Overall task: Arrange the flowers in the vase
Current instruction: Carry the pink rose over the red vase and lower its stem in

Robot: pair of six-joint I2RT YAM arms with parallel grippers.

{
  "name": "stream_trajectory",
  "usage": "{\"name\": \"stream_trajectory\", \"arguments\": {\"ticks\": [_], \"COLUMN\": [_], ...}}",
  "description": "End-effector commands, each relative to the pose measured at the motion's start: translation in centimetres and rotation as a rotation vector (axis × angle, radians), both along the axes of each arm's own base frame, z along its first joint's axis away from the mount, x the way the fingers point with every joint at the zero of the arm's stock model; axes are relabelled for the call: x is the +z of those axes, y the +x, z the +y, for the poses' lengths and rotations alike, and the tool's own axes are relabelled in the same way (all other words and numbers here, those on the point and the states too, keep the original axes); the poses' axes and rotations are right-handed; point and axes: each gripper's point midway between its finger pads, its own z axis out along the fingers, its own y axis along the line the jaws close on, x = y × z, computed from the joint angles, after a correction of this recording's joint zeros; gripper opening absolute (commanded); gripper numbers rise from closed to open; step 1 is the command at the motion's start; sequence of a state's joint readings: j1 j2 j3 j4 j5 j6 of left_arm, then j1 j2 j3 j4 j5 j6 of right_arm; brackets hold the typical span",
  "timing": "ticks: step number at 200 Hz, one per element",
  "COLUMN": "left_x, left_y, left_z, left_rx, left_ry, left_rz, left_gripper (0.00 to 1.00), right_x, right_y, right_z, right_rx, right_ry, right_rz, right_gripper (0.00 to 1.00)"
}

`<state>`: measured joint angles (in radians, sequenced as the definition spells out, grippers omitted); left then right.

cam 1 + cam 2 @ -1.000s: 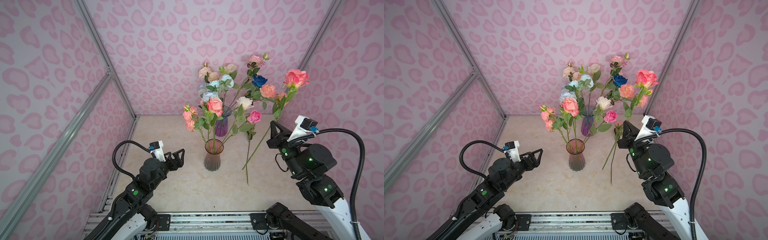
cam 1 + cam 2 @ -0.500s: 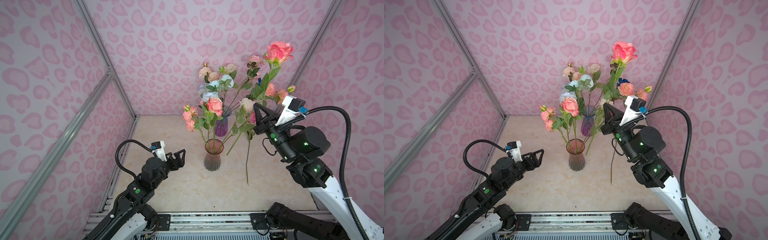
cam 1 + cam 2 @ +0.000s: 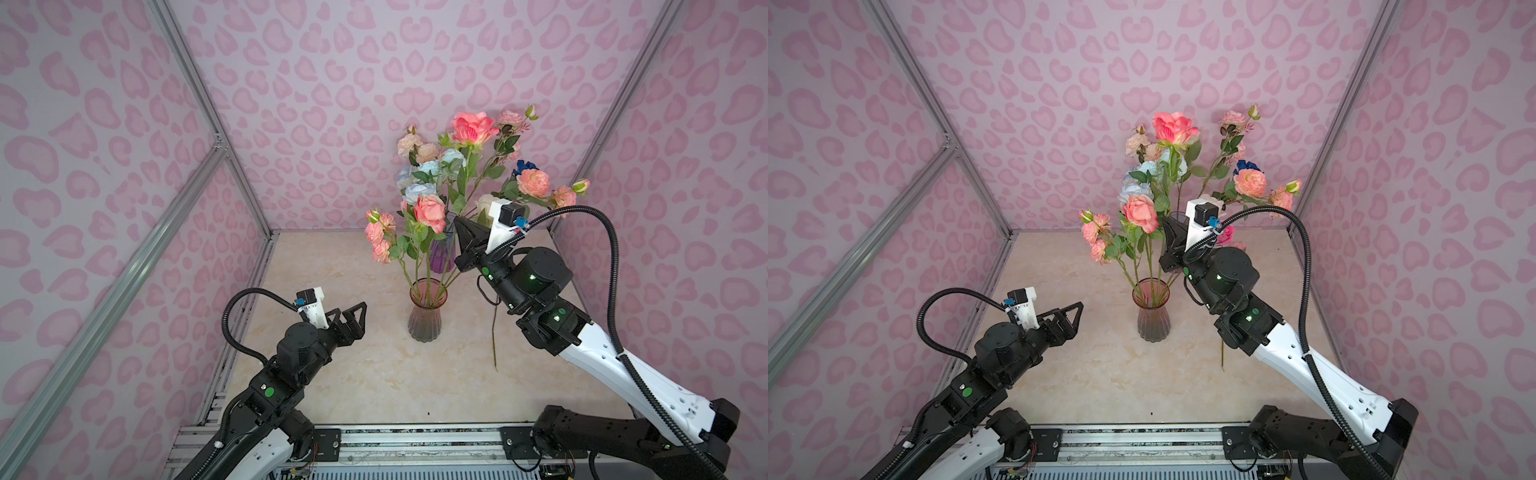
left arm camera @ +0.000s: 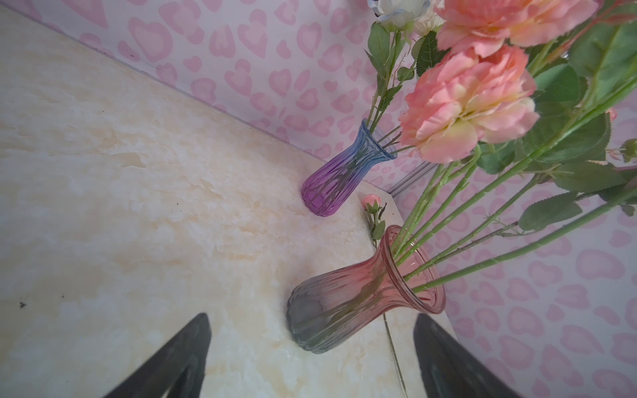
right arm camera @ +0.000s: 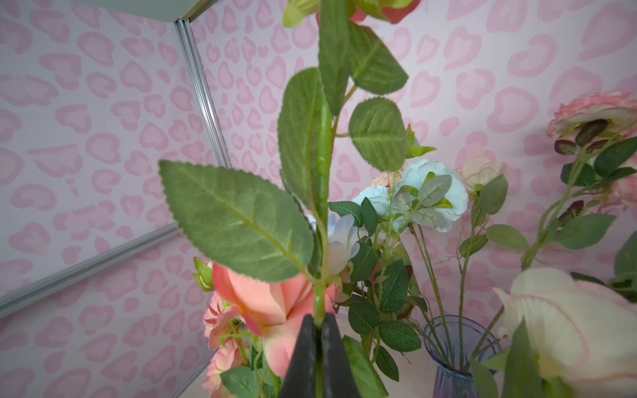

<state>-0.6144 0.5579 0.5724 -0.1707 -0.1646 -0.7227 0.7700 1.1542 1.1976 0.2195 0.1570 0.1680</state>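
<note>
The right gripper brings the rose's green stem down toward the pink vase's opening [image 3: 429, 289] next and releases it there. The held rose [image 3: 473, 126] still towers over the vase's flowers.
A pink glass vase [image 3: 428, 309] [image 3: 1151, 309] [image 4: 362, 293] stands mid-table with several pink flowers [image 3: 428, 212] in it. My right gripper [image 3: 459, 222] [image 3: 1167, 222] [image 5: 319, 320] is shut on the green stem [image 5: 322, 193] of a tall pink rose [image 3: 473, 126] [image 3: 1173, 126]. It holds the rose upright just right of and above the vase. The stem's lower end slants toward the vase mouth; I cannot tell if it is inside. My left gripper [image 3: 353, 318] [image 3: 1069, 318] [image 4: 311, 315] is open and empty, well above the table left of the vase.
A purple-blue vase [image 3: 442, 253] [image 4: 344, 172] [image 5: 458, 355] full of pale blue, cream and peach flowers stands at the back. One flower stem [image 3: 493, 340] [image 3: 1222, 353] lies on the table right of the pink vase. Pink walls enclose three sides.
My right gripper has carried the pink rose leftward from the right side to just beside the pink vase, turning it upright. The left arm has barely moved.
</note>
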Motion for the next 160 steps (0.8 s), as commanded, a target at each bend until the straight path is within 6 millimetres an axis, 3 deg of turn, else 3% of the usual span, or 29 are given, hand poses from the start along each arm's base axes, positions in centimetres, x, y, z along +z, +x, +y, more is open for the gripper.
{"name": "stream_trajectory", "arguments": {"ticks": [1, 40, 74, 107, 160], "left_x": [0.1, -0.2, -1.0, -1.6, -1.8], "left_y": [0.1, 0.3, 0.4, 0.4, 0.5], "left_z": [0.4, 0.3, 0.1, -0.1, -0.3], "left_rx": [0.018, 0.016, 0.015, 0.010, 0.004], "left_ry": [0.007, 0.018, 0.013, 0.010, 0.004], "left_rz": [-0.011, -0.005, 0.011, 0.026, 0.035], "left_gripper": [0.93, 0.93, 0.93, 0.93, 0.93], "right_x": [0.6, -0.6, -4.5, -6.8, -9.3], "right_y": [0.1, -0.6, -2.5, -4.2, -4.2], "right_z": [-0.1, 0.1, 2.3, 2.4, 2.3], "right_rx": [-0.019, 0.010, 0.090, 0.099, 0.088], "right_ry": [0.009, 0.008, -0.066, -0.086, -0.125], "right_rz": [-0.060, -0.039, -0.008, -0.003, 0.037], "right_gripper": [0.00, 0.00, 0.00, 0.00, 0.03]}}
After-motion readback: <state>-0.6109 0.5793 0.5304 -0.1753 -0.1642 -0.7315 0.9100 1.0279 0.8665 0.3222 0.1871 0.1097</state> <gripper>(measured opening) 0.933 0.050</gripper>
